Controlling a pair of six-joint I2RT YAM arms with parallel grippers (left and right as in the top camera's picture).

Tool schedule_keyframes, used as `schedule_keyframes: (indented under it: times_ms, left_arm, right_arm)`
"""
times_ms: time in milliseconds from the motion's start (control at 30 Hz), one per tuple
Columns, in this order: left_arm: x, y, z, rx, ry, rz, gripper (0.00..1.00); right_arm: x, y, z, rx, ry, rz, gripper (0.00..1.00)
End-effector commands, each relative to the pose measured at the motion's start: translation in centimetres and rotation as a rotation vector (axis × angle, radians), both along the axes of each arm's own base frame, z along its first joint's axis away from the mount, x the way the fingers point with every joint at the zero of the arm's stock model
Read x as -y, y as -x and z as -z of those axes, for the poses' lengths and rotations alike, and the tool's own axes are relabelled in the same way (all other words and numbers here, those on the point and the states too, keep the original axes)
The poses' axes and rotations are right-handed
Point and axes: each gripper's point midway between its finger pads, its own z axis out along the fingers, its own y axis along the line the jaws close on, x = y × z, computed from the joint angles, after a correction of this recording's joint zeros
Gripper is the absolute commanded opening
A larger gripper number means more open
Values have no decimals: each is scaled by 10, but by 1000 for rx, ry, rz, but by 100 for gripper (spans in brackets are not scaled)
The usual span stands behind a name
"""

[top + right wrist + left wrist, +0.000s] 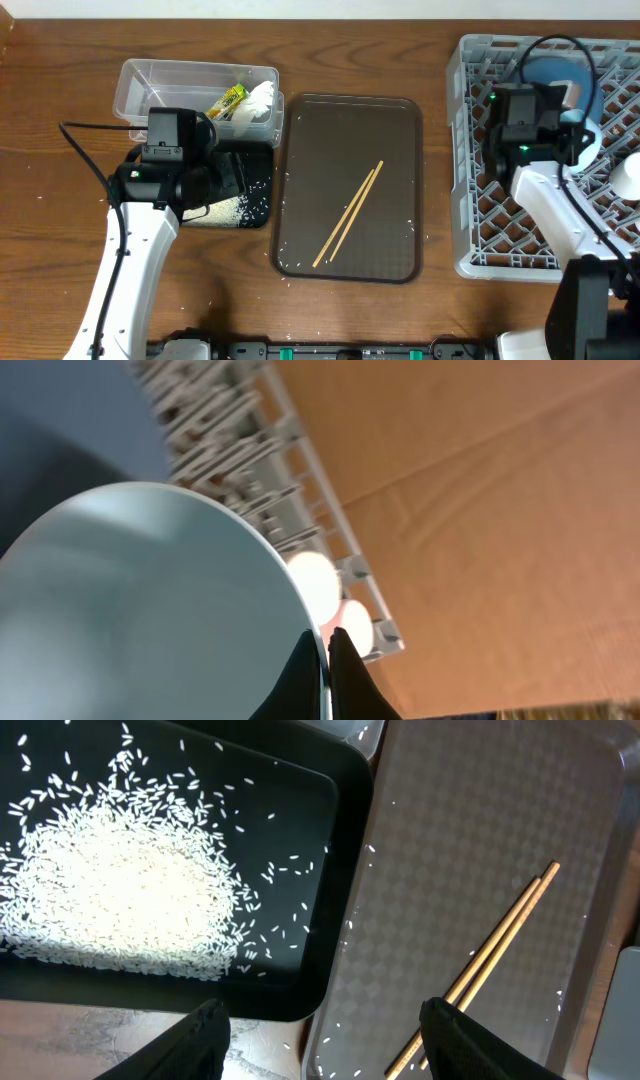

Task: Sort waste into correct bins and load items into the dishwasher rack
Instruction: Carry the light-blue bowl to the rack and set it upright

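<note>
The rack is below the bowl, so next my right gripper needs to move the bowl down and to the left in the overhead view, set it beside the dark-blue plate (pixel 555 70) and release it.
My left gripper (pixel 325 1040) is open and empty, low over the near corner of the black tray (pixel 320 820), which holds the rice heap (pixel 120 890). In the overhead view it (pixel 235 178) hovers over that tray (pixel 262 215). The clear tub (pixel 195 85) holds the wrapper (pixel 228 100) and napkin (pixel 255 103). The chopsticks (pixel 348 215) lie on the brown tray (pixel 347 110). My right gripper (pixel 326 645) is shut on the rim of the light-blue bowl (pixel 150 610) over the dishwasher rack (pixel 480 200). The dark-blue plate (pixel 555 70) stands in the rack, and one white cup and one pink cup (pixel 312 575) sit there too.
Loose rice grains dot the brown tray (pixel 480 820) beside the chopsticks (pixel 490 960). The tub, black tray and brown tray stand close together at the left and middle. The rack fills the right side. Bare wooden table (pixel 60 250) shows at the front left.
</note>
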Motion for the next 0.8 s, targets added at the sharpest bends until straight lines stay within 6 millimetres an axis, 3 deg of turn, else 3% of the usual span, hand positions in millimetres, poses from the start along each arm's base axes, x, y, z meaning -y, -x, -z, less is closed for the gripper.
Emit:
schedule_keyframes:
  times_ms: [0,300,467,500,567,600,700,767]
  left_arm:
    - [-2,1,5,-11,-14,2,64]
    - [-2,1,5,-12,-14,2,64]
    - [-2,1,5,-12,-14,2,64]
    - [-2,1,5,-12,-14,2,64]
    - [-2,1,5,-12,-14,3,64]
    - [-2,1,5,-12,-14,3,64]
    - [-2,1,5,-12,-13,3,64]
    - [-2,1,5,-12,-13,3,64]
  right_arm:
    - [-25,-13,18,-48,-80,-111,1]
    - [-72,-10,45,-212,-151,-269,1]
    - [-88,5,56,-176,-222,-242,2]
    - [-92,9,60,-184,-241,-244,13]
    - [-99,10,63,-193,-257,-260,47]
    - [-103,10,61,-189,-261,-270,56]
    - [-112,7,46,-141,-289,-305,70]
    - [-123,1,34,-104,-358,-356,72]
